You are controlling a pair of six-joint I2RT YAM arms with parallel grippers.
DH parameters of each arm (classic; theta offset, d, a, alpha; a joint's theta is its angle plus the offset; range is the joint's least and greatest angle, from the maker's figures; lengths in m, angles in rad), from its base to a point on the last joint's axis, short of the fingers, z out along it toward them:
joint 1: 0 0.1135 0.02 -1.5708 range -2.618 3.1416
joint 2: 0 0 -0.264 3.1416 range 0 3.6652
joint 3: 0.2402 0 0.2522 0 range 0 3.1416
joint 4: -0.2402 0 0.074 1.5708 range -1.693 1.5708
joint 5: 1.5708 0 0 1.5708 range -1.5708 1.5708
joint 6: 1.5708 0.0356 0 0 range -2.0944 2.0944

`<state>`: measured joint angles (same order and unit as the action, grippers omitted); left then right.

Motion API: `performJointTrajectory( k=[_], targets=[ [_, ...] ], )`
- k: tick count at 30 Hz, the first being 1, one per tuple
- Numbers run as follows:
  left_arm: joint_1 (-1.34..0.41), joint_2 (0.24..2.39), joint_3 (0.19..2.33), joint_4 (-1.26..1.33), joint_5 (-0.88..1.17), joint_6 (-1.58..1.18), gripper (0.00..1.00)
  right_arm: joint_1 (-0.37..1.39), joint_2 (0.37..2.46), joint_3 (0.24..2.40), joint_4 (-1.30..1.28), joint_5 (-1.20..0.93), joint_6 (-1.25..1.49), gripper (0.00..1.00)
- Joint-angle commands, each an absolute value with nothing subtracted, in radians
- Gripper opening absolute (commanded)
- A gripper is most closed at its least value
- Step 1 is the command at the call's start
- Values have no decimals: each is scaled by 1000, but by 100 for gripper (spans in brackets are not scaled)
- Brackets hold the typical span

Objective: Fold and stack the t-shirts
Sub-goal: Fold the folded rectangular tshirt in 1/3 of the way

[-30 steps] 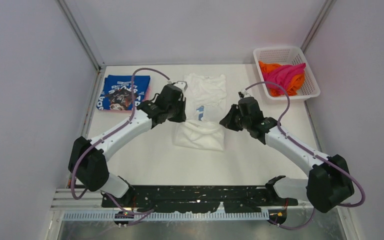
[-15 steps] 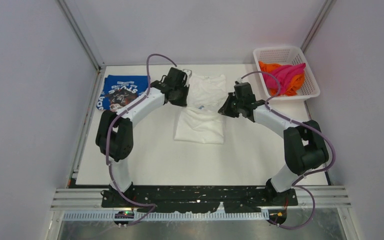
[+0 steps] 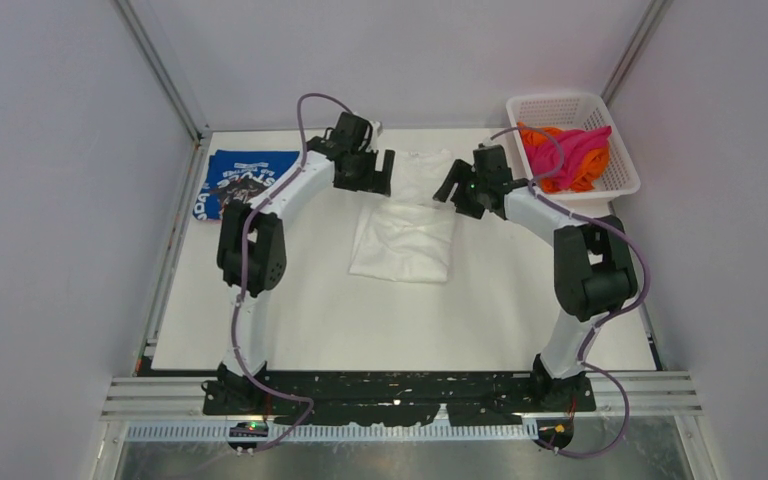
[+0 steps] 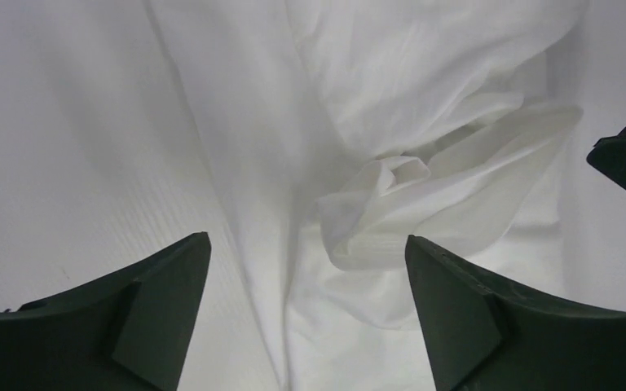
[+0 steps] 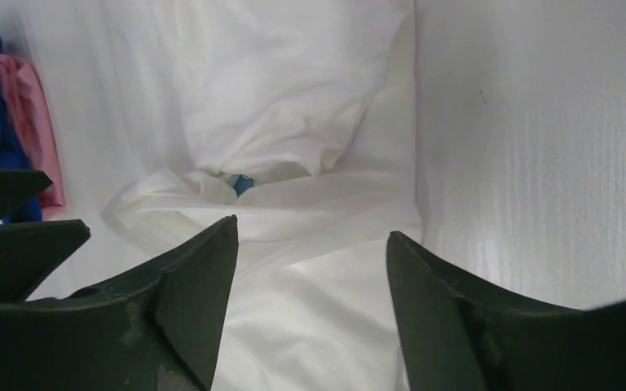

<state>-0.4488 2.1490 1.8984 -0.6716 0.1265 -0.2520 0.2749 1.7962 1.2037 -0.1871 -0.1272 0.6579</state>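
I will next move my left gripper back and down along the edge of the white t-shirt that faces the blue t-shirt, to the white t-shirt's near corner (image 3: 353, 271), which is lying flat.
A white t-shirt (image 3: 405, 240) lies folded over on itself in the middle of the table, with a sliver of blue print (image 5: 243, 184) showing at the fold. My left gripper (image 3: 374, 176) hovers open over its far left part, and rumpled white cloth (image 4: 424, 73) lies under the empty jaws. At the far right part my right gripper (image 3: 450, 189) stands open over white cloth (image 5: 285, 106), holding nothing. A folded blue t-shirt (image 3: 238, 184) with white lettering lies at the far left, and a pink t-shirt (image 5: 28, 114) shows beside it. Magenta (image 3: 572, 148) and orange (image 3: 532, 133) t-shirts sit crumpled in the basket.
A white plastic mesh basket (image 3: 558, 100) stands at the far right corner. Grey walls close in the table (image 3: 310, 310) on three sides. The arms' bases and a black rail run along the near edge.
Both grippers carried the white shirt's near edge toward the far side, folding it over, then opened and let go. The arms now reach further back.
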Motion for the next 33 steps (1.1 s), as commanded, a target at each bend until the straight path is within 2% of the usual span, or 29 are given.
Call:
performJointTrajectory(
  k=[1, 3, 10, 14, 17, 21, 25, 29, 31, 33],
  targets=[
    [-424, 2032, 1910, -718, 75, -283, 99, 257, 1767, 1283, -179, -152, 588, 83],
    [-423, 1945, 1809, -673, 64, -307, 100, 257, 1727, 1255, -173, -175, 556, 99],
    [-424, 1620, 1308, -503, 70, -443, 100, 330, 1583, 1058, -103, -303, 438, 96],
    [-423, 1505, 1089, -420, 85, -520, 100, 444, 1592, 1060, -90, -395, 383, 95],
    [-425, 1503, 1026, -368, 188, -539, 100, 498, 1671, 1113, -82, -399, 387, 95],
    [-423, 1550, 1020, -363, 215, -552, 99, 516, 1830, 1249, -72, -417, 416, 95],
    [-425, 1603, 1041, -365, 222, -552, 94, 516, 2023, 1485, -131, -356, 371, 95],
    [-424, 1645, 1050, -367, 216, -556, 88, 500, 2248, 1892, -296, -272, 301, 95],
    [-424, 1664, 1046, -362, 215, -556, 82, 496, 2365, 2034, -371, -286, 268, 95],
    [-424, 1684, 1048, -361, 211, -559, 75, 496, 2377, 2087, -399, -316, 245, 96]
  ],
)
